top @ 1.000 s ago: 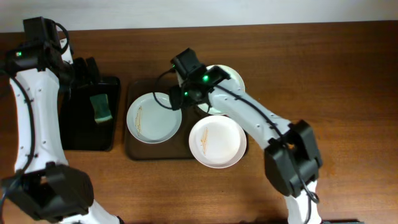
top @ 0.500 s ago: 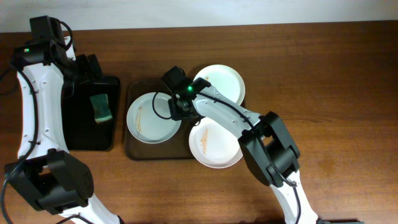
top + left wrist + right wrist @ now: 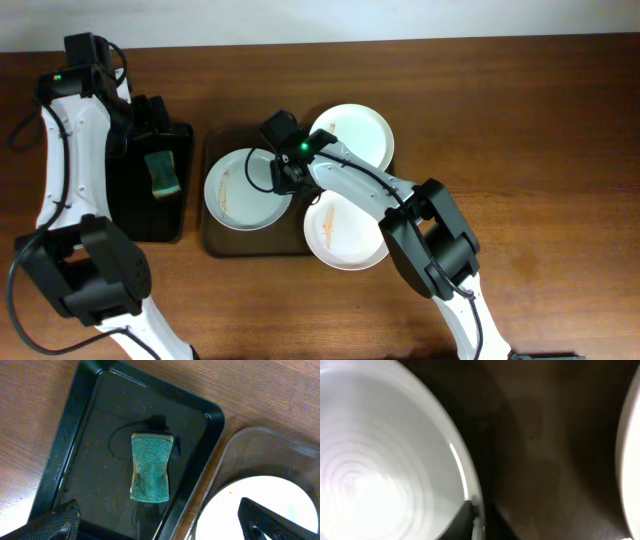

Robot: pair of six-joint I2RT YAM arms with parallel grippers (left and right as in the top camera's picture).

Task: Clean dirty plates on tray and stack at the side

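The streaked plate is held by its rim and the green sponge [image 3: 151, 466] lies in the black tray, so my open left gripper will come down onto the sponge.
Three plates lie on or over the dark brown tray [image 3: 213, 246]. The left plate [image 3: 240, 195] carries a thin orange streak, and so does the front plate [image 3: 350, 232]. At the back right sits the third plate [image 3: 358, 135], pale, with a small orange smear near its left rim. My right gripper [image 3: 284, 178] is shut on the left plate's right rim [image 3: 468, 480]; its dark fingers pinch that rim at the bottom of the right wrist view [image 3: 478, 522]. My left gripper [image 3: 160, 527] stands wide open above the black tray [image 3: 90, 430], with a green sponge [image 3: 151, 466] just ahead of it.
The small glossy black tray [image 3: 150, 215] with the sponge [image 3: 161, 172] lies left of the brown tray. The front plate overhangs the brown tray's right front corner. Bare wooden table [image 3: 540, 150] spreads to the right.
My right gripper moved from near the back plate down to the left plate's right rim and shut on it. The left arm came down towards the black tray.
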